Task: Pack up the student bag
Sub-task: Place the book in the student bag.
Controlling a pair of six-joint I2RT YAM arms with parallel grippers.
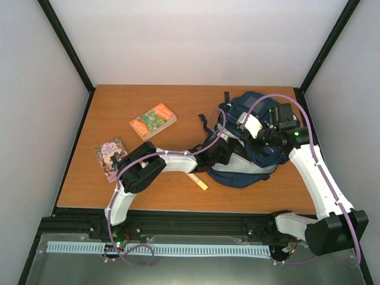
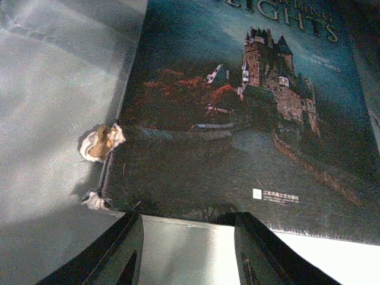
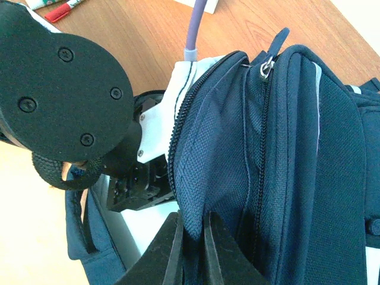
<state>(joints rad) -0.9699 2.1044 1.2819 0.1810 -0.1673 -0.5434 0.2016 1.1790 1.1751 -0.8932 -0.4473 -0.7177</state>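
Observation:
The robot's right gripper needs to go down and back toward the bag's grey opening [image 1: 244, 165] [image 3: 147, 224], which is below it and nearer the robot's base, to let go of the flap, because the dark book is inside.
The navy student bag [image 1: 249, 161] lies at the table's right of centre with its main compartment unzipped. My left gripper [image 2: 189, 217] is reached inside it, hidden in the top view, with jaws apart. A dark book with a castle on its cover [image 2: 237, 119] lies just past the fingertips on the bag's grey lining. My right gripper [image 3: 192, 228] is shut on the edge of the bag's blue flap [image 3: 208, 160], next to the zip, and holds it up. It also shows in the top view [image 1: 261, 138]. The left arm's wrist [image 3: 59, 89] enters the opening beside the flap.
An orange-and-green book [image 1: 152, 121] and a purple book [image 1: 110, 157] lie on the wooden table [image 1: 119, 190] to the left. A pale yellow stick [image 1: 199, 181] lies near the bag's front. Markers [image 3: 59, 9] show at the right wrist view's top left.

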